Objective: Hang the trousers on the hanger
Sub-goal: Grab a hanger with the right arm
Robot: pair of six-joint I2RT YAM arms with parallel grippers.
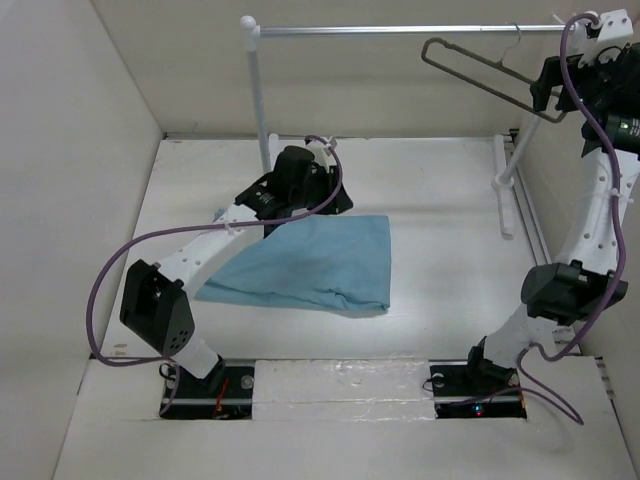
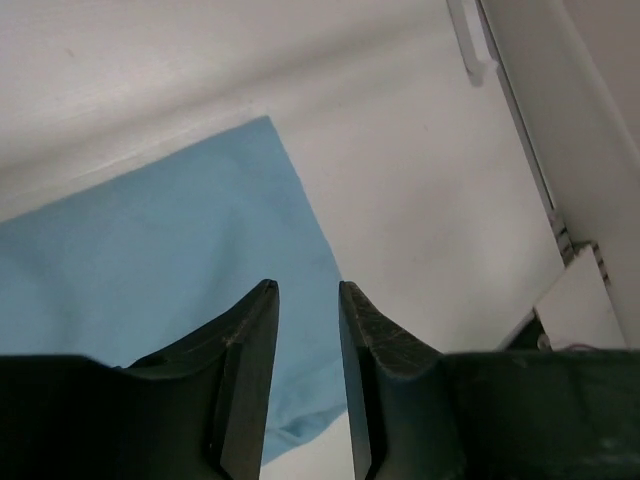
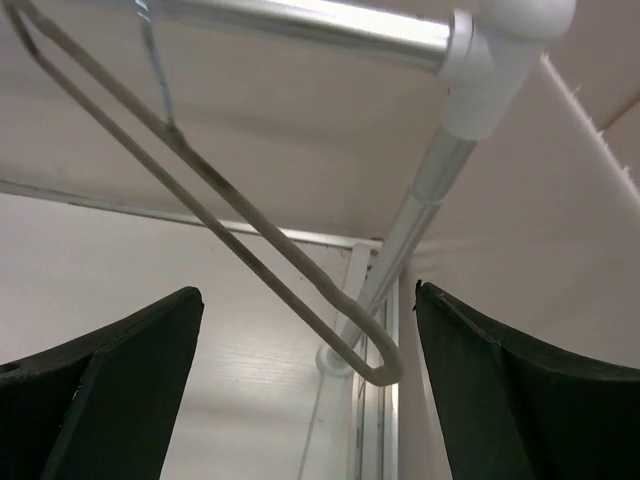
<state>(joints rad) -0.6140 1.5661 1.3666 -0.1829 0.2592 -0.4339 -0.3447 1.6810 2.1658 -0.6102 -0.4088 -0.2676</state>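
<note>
The hanger's rounded lower end sits between the open fingers of the robot's right gripper, so the gripper will ease toward the left in the top view and close on it.
The light blue trousers (image 1: 320, 265) lie folded flat on the white table. My left gripper (image 1: 325, 198) hovers over their far edge. In the left wrist view its jaws (image 2: 305, 288) stand a narrow gap apart with nothing between them, and the cloth (image 2: 150, 270) lies below. The grey hanger (image 1: 480, 75) hangs tilted by its wire hook from the rail. My right gripper (image 1: 548, 95) is at its lower right end. In the right wrist view this gripper (image 3: 308, 292) is wide open, with the hanger's rounded end (image 3: 375, 365) between the fingers, touching neither.
A white rail (image 1: 400, 30) with ball-topped posts (image 1: 258, 90) spans the back of the table. Its right foot (image 1: 505, 190) stands by the right wall. White walls close in the left, back and right sides.
</note>
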